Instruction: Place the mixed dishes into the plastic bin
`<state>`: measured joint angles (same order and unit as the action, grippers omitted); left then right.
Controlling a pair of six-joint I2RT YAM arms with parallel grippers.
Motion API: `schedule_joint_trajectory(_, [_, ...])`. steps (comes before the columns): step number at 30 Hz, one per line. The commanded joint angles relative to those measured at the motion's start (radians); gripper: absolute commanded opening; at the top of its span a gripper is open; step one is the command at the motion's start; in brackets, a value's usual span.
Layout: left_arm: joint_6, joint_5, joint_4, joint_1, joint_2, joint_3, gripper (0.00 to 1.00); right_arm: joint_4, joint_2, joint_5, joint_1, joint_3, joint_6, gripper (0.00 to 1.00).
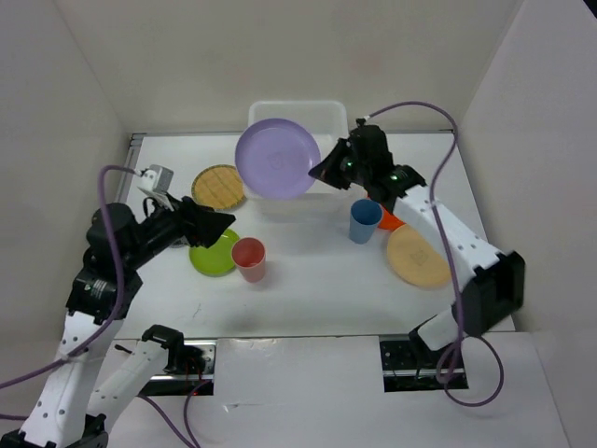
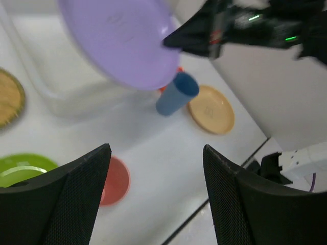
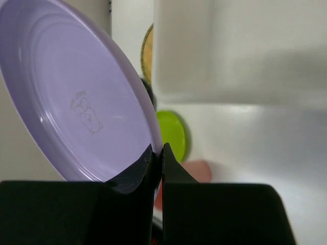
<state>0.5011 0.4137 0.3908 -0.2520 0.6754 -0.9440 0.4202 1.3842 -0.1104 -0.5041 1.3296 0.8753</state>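
My right gripper carries the lavender plate (image 1: 277,159) away from my base and down into the translucent plastic bin (image 1: 298,114) next, then releases it.
My right gripper (image 1: 322,173) is shut on the rim of the lavender plate (image 1: 277,159) and holds it tilted in the air over the front of the translucent plastic bin (image 1: 298,114). In the right wrist view the plate (image 3: 76,102) is pinched between my fingers (image 3: 176,171). My left gripper (image 1: 224,227) is open and empty above the lime green plate (image 1: 214,252). The pink-red cup (image 1: 249,259) stands beside that plate. The blue cup (image 1: 364,221) stands right of centre. The woven tan plate (image 1: 219,187) lies left of the bin, the plain tan plate (image 1: 418,257) at the right. A bit of orange plate (image 1: 389,222) shows behind the blue cup.
White walls close in the table on the left, back and right. The table's front edge has a dark gap where the arm bases (image 1: 415,359) are bolted. A purple cable (image 1: 438,117) loops above the right arm.
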Motion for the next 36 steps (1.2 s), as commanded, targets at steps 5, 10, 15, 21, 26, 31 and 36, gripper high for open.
schedule_joint_trajectory(5, [-0.044, -0.023, -0.015, -0.001, 0.0, -0.113, 0.8, -0.093, 0.326, 0.067, 0.093, 0.241, -0.07, 0.0])
schedule_joint_trajectory(10, [-0.024, -0.004, -0.027, -0.001, 0.0, -0.058, 0.8, -0.103, 0.455, 0.064, 0.15, 0.353, -0.07, 0.0])
schedule_joint_trajectory(15, [-0.024, -0.004, -0.027, -0.001, -0.01, -0.058, 0.81, -0.071, 0.608, 0.089, 0.188, 0.469, -0.058, 0.0])
schedule_joint_trajectory(21, [-0.024, -0.018, -0.009, -0.001, -0.01, -0.058, 0.83, -0.002, 0.807, 0.121, 0.188, 0.681, -0.058, 0.0])
schedule_joint_trajectory(26, [-0.024, -0.027, 0.011, -0.001, -0.01, -0.058, 0.85, 0.097, 0.943, 0.147, 0.17, 0.853, -0.048, 0.06])
schedule_joint_trajectory(31, [-0.024, -0.027, 0.011, -0.001, -0.01, -0.058, 0.85, 0.147, 1.035, 0.192, 0.15, 0.965, -0.048, 0.08])
schedule_joint_trajectory(36, [-0.024, -0.027, 0.011, -0.001, -0.019, -0.049, 0.86, 0.209, 1.101, 0.202, 0.139, 1.049, -0.048, 0.11])
